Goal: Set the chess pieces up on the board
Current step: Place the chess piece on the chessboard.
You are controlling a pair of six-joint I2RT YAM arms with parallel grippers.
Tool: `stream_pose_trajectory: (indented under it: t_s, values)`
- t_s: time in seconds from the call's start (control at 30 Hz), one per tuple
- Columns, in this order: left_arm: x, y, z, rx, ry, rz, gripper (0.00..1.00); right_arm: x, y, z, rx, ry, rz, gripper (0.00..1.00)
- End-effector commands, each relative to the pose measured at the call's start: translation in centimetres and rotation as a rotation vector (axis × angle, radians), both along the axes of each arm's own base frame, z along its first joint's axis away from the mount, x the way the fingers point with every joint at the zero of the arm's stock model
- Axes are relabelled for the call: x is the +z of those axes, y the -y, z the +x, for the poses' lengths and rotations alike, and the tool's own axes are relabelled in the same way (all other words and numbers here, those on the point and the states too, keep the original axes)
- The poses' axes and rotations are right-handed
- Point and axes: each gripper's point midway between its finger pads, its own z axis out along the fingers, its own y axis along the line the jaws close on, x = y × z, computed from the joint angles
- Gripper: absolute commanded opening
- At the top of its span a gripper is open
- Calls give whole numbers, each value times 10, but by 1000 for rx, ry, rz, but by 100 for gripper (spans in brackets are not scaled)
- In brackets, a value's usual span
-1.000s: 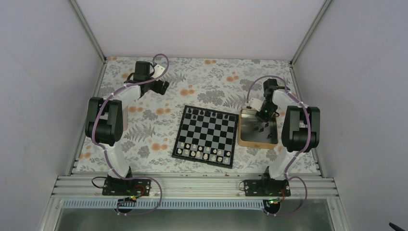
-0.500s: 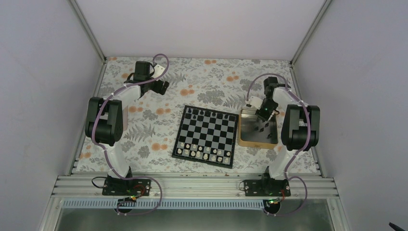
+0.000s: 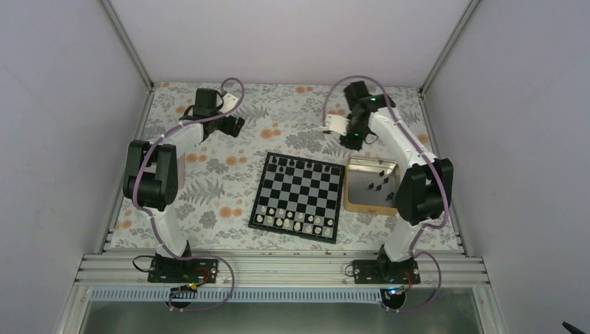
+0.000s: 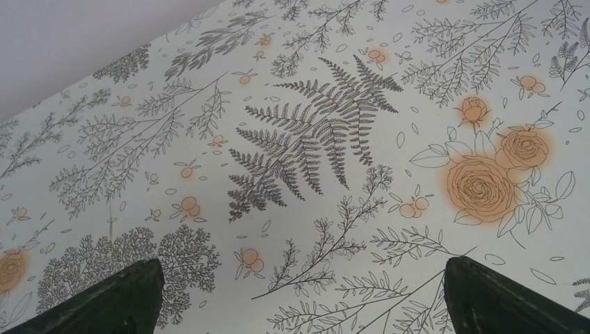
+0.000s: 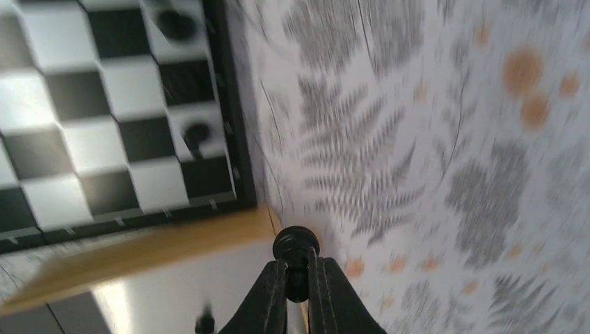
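My right gripper must next move the pawn left in the top view to the empty square beside the black pawns, lowering and releasing it there.
The chequered board (image 3: pixel 298 196) lies mid-table. A few tiny black chess pieces (image 3: pixel 292 163) stand on its far row, and several more (image 3: pixel 379 184) lie in the tan-rimmed tray (image 3: pixel 355 203) to its right. My right gripper (image 3: pixel 351 136) hangs above the cloth behind the board's far right corner. In the right wrist view it (image 5: pixel 297 268) is shut on a black piece (image 5: pixel 296 243), over the tray's corner (image 5: pixel 139 250) beside the board (image 5: pixel 104 139). That view is motion-blurred. My left gripper (image 3: pixel 233 125) is open and empty over the cloth at the far left, fingers (image 4: pixel 104 299) wide apart.
Small white chessmen (image 3: pixel 292 221) fill the board's two near rows. A flowered cloth (image 3: pixel 229 188) covers the table. Walls close in the back and both sides. Two black pieces (image 5: pixel 197 132) stand on the board's edge squares in the right wrist view.
My right gripper has risen out of the tray and swung back and left to behind the board's far right corner, carrying a black piece. The left arm has not moved.
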Motion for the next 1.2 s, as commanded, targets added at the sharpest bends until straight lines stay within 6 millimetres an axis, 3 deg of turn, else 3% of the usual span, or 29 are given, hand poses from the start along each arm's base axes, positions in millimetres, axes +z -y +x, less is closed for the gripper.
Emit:
stream_pose_trajectory:
  t_s: [0.0,0.23,0.47,0.73,1.17]
  values:
    - [8,0,4,1,21,-12,100,9,-60,-16,121,-45,41,5]
    - [11,0,5,1,26,-12,100,-24,-126,-30,290,-103,57,5]
    - [14,0,5,1,29,-13,100,-53,-158,-37,376,-163,72,5]
    - [12,-1,4,1,30,-9,100,-78,-175,-45,421,-227,72,5]
    - [12,1,3,-4,32,-16,100,-99,-171,-46,416,-257,19,6]
